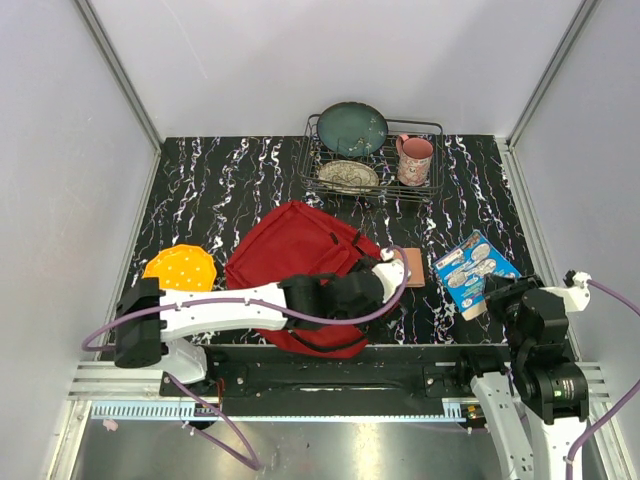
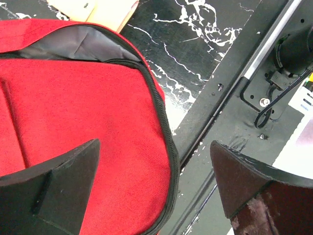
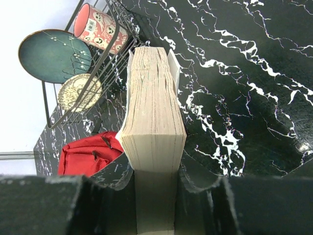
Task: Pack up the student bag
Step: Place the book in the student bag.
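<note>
To close on the bag's zipper edge below, my left gripper should lower its open fingers astride that zipper edge first, since only a piece of the bag's lining shows.
The student bag [image 1: 290, 262], a red backpack with black zippers, lies flat in the middle of the table. My left gripper [image 1: 362, 296] hovers over its near right corner. In the left wrist view, this gripper [image 2: 154, 183] is open, with the bag's red cloth [image 2: 73, 107] and zipper edge below and nothing between its fingers. A strip of grey lining [image 2: 83, 41] shows at the bag's mouth. My right gripper [image 1: 497, 297] is shut on a thick book [image 1: 474, 268] with a blue cover. The right wrist view shows the book's page edges [image 3: 154, 98] upright between the jaws of my right gripper [image 3: 155, 169].
A wire dish rack [image 1: 437, 128] at the back holds a teal plate [image 1: 352, 127], a patterned plate [image 1: 348, 176] and a pink mug [image 1: 414, 159]. An orange disc [image 1: 180, 268] lies left of the bag. A small brown pad [image 1: 413, 268] lies by its right edge.
</note>
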Controlling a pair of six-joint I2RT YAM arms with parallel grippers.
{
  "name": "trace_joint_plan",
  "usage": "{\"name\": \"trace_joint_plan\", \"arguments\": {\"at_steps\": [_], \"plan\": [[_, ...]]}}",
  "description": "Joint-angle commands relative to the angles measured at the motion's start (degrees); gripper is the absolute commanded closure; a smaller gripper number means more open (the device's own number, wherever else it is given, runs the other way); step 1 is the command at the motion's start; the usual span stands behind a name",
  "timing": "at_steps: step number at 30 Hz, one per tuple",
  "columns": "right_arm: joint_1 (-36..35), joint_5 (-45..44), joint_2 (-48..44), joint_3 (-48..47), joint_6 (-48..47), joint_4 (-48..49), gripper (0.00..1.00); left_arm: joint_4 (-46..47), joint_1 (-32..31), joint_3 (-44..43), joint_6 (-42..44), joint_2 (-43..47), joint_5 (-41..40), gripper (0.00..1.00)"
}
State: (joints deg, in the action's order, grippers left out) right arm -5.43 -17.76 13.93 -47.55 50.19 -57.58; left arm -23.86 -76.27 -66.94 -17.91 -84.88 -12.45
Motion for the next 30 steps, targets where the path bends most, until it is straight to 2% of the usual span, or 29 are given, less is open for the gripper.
{"name": "trace_joint_plan", "arguments": {"at_steps": [1, 4, 6, 14, 17, 18, 23, 25, 27, 28, 30], "plan": [[0.07, -1.14, -0.84, -1.76, 1.48, 4.14, 1.0, -1.46, -1.42, -5.3, 3.41, -3.0, -2.67, 0.01], [0.07, 1.06, 0.13, -1.14, 2.01, 4.49, 1.0, -2.07, -1.95, -6.97, 3.06, -5.73, -2.93, 0.04], [0.07, 2.02, 0.22, -0.88, 2.19, 4.85, 1.0, -3.9, -2.13, -7.85, 2.01, -7.84, -4.76, 0.13], [-0.02, 4.4, 0.3, 0.0, 2.63, 5.64, 1.0, -8.84, -2.13, -10.76, 1.39, -12.24, -7.59, 0.31], [-0.02, 4.66, 0.3, 0.26, 3.15, 5.64, 1.0, -8.93, -2.13, -10.49, 1.04, -12.41, -8.55, 0.42], [-0.02, 4.75, 0.22, 0.26, 3.24, 5.64, 1.0, -8.93, -2.13, -10.49, 0.86, -12.41, -9.17, 0.48], [-0.02, 5.19, 0.66, 0.35, 3.07, 5.9, 1.0, -8.93, -2.13, -10.23, 0.77, -12.41, -9.7, 0.69], [-0.02, 5.37, 0.74, 0.44, 2.98, 5.82, 1.0, -9.01, -2.13, -10.14, 0.42, -12.33, -10.22, 0.87], [-0.02, 5.54, 1.01, 0.35, 2.98, 6.08, 1.0, -9.28, -2.13, -9.88, -0.28, -11.98, -11.62, 0.97], [-0.02, 5.8, 1.09, 0.44, 2.98, 6.08, 1.0, -9.45, -2.13, -9.88, -0.54, -11.8, -12.33, 1.0], [-0.02, 6.07, 1.18, 0.35, 3.07, 6.25, 1.0, -9.89, -2.04, -9.53, -1.42, -10.84, -14.97, 1.0]]}}
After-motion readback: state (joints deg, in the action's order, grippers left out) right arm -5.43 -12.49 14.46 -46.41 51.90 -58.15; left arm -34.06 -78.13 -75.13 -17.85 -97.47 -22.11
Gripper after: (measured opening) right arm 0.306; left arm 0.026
